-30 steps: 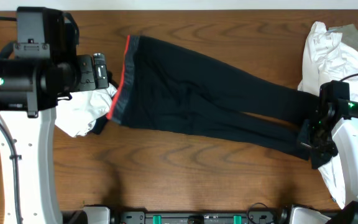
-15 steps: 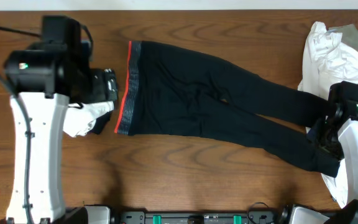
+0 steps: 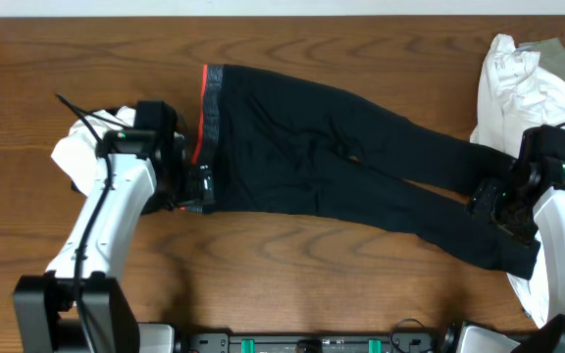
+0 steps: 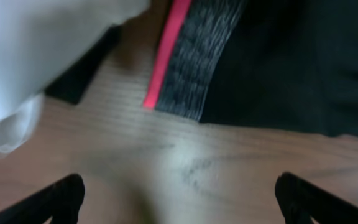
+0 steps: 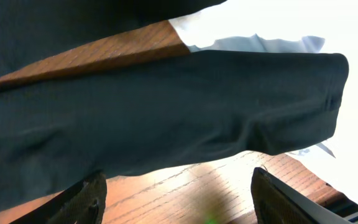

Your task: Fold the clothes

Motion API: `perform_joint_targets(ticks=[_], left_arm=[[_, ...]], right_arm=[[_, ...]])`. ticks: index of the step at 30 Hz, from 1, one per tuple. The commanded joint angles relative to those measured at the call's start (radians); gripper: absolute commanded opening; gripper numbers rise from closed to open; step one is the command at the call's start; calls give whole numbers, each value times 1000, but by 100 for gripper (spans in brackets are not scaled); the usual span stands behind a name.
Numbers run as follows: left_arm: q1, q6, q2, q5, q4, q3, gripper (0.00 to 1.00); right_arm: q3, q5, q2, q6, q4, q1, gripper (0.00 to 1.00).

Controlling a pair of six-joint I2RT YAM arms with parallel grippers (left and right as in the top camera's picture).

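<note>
My right gripper should next move down and back onto the near corner of the nearer leg's hem [image 3: 529, 269] [image 5: 325, 135], because that corner is outside its open fingers.
Black pants [image 3: 341, 162] lie flat across the table. Their grey waistband with a red stripe [image 3: 204, 127] is at the left, and the legs run right to the hems [image 3: 513, 255]. My left gripper [image 3: 194, 186] hovers open at the waistband's lower corner. In the left wrist view the gripper [image 4: 182, 202] has only bare wood between its fingers, with the waistband [image 4: 194, 62] just ahead. My right gripper [image 3: 488, 201] is open over the leg ends. In the right wrist view the gripper [image 5: 179, 202] sits just short of the pant leg [image 5: 166, 112] and holds nothing.
A white garment [image 3: 77, 152] lies at the left beneath my left arm, seen also as white cloth [image 4: 36, 56] in the left wrist view. A crumpled white and grey clothing pile [image 3: 523, 88] sits at the right edge, partly under the leg hems.
My right gripper has opened and let go of the pant leg. My left arm swung down from the back left to the waistband's lower corner, uncovering the white garment.
</note>
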Motion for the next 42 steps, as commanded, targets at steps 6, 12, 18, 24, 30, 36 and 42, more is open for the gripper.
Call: perform_joint_targets(ticks=[6,12,18,24,30,36,42], left_arm=[[0,-17,83,57,177,-130,99],[0,-60,193,57,222,-145,83],[0,-95,232,56,271,-145,49],[0,-97,231,56,305,-140,7],[0,-132,147,1,196,-95,6],[0,-138,-45,-172,112,-83,6],[14,-162,-174,-280,85,-83,6]], right_arm=[[7,-21,-3,-26,-1,-8,73],[7,-20,-3,-26,3,-8,73],[7,-19,-3,-26,3,-8,73],[7,-15,-3,-26,8,-8,73],[5,-11,-3,-25,6,-8,72],[-28,-12,-2,0,8,-34,72],[-116,-37,-2,6,21,-69,72]])
